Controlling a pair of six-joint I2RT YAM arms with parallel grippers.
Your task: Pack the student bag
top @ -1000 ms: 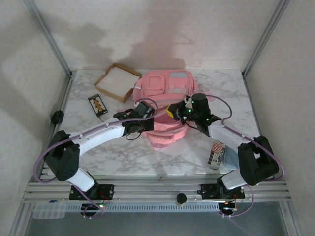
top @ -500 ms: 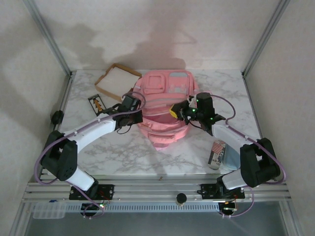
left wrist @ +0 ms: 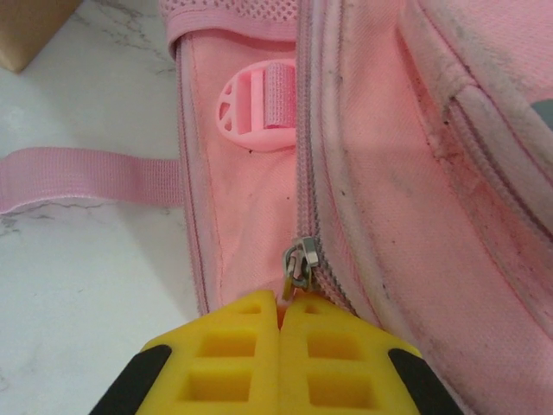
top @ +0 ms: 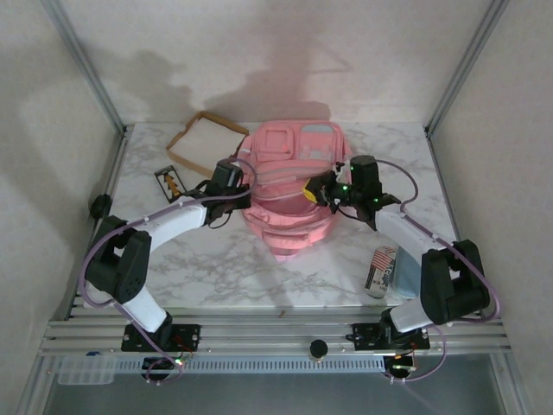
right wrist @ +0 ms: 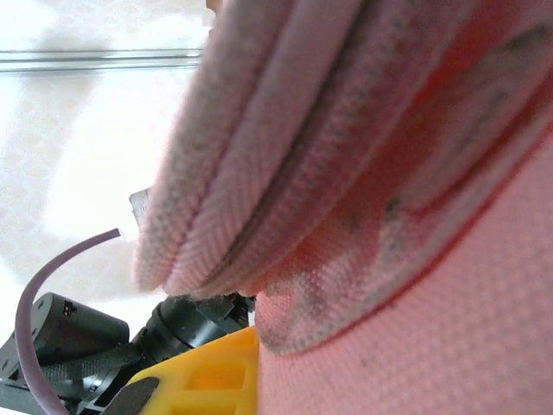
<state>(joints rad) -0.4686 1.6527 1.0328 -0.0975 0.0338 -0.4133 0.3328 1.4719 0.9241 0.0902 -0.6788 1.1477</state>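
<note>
My right gripper should move the bag's pink fold point(top: 306, 181) point(right wrist: 324, 372) slightly outward, away from my left gripper, and then release it, because the bag's compartment is already wide open.
The student bag point(top: 289, 173), a large pink backpack with a pale blue-grey panel, lies mid-table with its front pockets facing up. My left gripper point(top: 242, 180) is at the bag's left side. In the left wrist view its yellow jaws are shut point(left wrist: 281, 304) on the metal zip pull point(left wrist: 300, 264) of a side zipper, next to a pink strap buckle point(left wrist: 259, 97). My right gripper point(top: 309, 192) is shut on a fold of the bag's right edge. In the right wrist view, pink fabric point(right wrist: 389, 259) covers the jaws, leaving one yellow finger point(right wrist: 212, 373) showing.
An open cardboard box point(top: 206, 143) sits at the back left, with a small dark packet point(top: 171, 183) in front of it. A flag-printed can point(top: 378, 270) lies by the right arm's base. A loose pink strap point(left wrist: 86, 177) trails on the marble to the bag's left.
My left gripper has moved left and toward the back along the bag's side, still shut on the zip pull. The right gripper shifted slightly back and right, and the bag's top is pulled wider.
</note>
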